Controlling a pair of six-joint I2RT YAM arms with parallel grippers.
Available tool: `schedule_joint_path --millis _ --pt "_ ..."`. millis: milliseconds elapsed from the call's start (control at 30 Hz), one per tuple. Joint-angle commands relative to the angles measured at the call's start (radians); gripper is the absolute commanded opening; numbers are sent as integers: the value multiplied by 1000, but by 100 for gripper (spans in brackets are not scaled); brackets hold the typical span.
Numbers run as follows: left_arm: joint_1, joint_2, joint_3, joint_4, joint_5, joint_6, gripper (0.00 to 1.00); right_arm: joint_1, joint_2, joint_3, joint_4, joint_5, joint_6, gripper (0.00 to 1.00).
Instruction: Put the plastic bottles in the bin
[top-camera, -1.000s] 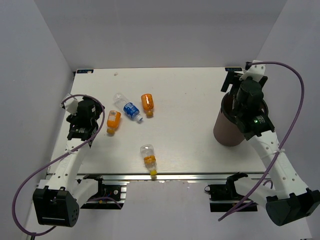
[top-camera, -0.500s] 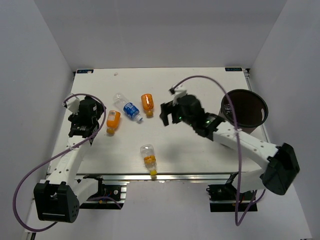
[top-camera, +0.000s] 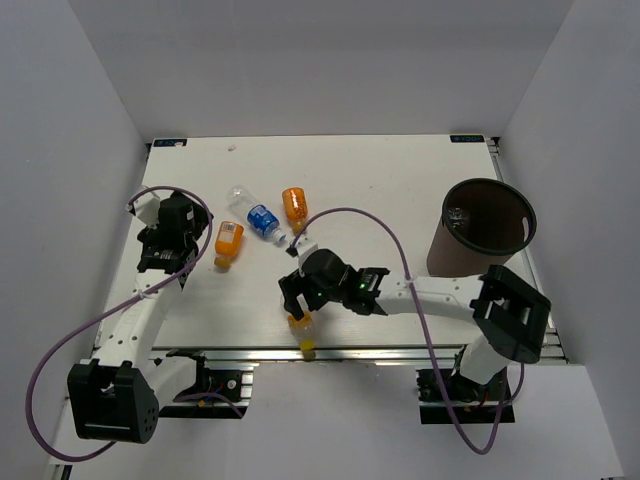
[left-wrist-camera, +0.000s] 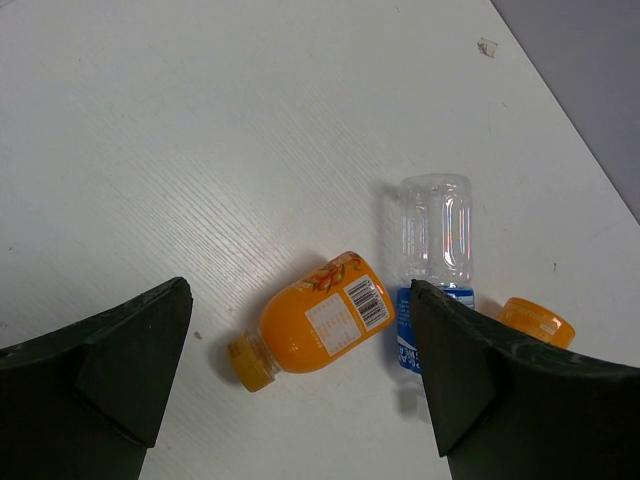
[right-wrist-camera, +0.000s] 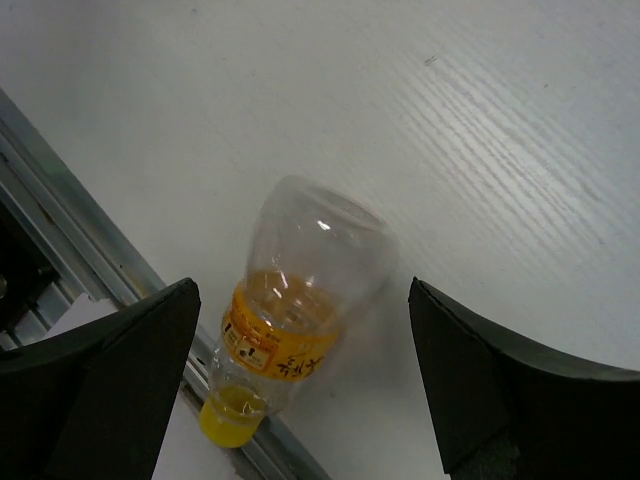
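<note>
My right gripper lowers onto the orange label (top-camera: 301, 324) (right-wrist-camera: 278, 328) of the clear yellow-capped bottle next and closes, since the bottle still lies just below its open fingers.
The clear bottle with the yellow cap (top-camera: 298, 322) lies at the table's front edge, with its cap over the metal rail. My right gripper (top-camera: 297, 298) hovers over it, open. In the right wrist view the bottle (right-wrist-camera: 300, 290) lies between the open fingers of my right gripper (right-wrist-camera: 302, 285), untouched. My left gripper (top-camera: 185, 255) is open beside an orange bottle (top-camera: 227, 241). In the left wrist view that bottle (left-wrist-camera: 325, 325) lies ahead of my left gripper (left-wrist-camera: 298, 288), next to the blue-label bottle (left-wrist-camera: 432, 260) and the second orange bottle (left-wrist-camera: 535, 320). The brown bin (top-camera: 455, 265) stands at the right.
The blue-label bottle (top-camera: 260, 220) and the second orange bottle (top-camera: 294, 205) lie close together left of centre. A small clear object (top-camera: 455, 213) shows inside the bin. The metal rail (right-wrist-camera: 60, 210) runs along the table's front edge. Grey walls enclose the table.
My right arm has swung from over the bin, leftward across the table, and down to the yellow-capped bottle at the front edge. The left arm has hardly moved.
</note>
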Motion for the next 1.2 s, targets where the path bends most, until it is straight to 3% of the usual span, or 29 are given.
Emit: schedule_joint_path --millis 0,300,433,567,633,667,700,933,1167 --pt "1 -26 30 -2 10 -5 98 38 50 7 98 32 58 89" --pt "1 -54 22 -14 -32 -23 98 50 210 101 15 91 66 85" --pt "2 -74 11 -9 -41 -26 98 49 230 124 -17 83 64 71" --pt "1 -78 14 -15 -50 -26 98 46 204 133 -25 121 60 45" --pt "1 -78 14 -17 -48 -23 98 37 160 144 -28 161 46 36" --pt "1 -77 14 -15 -47 -22 98 18 138 159 -29 172 20 27" --pt "1 -75 16 -15 -44 -20 98 4 115 165 -29 178 3 25" --pt "1 -64 14 -2 -25 3 98 -204 -193 231 -14 310 -123 21" --pt "1 -32 27 3 -12 31 98 -521 -465 257 7 385 -262 22"
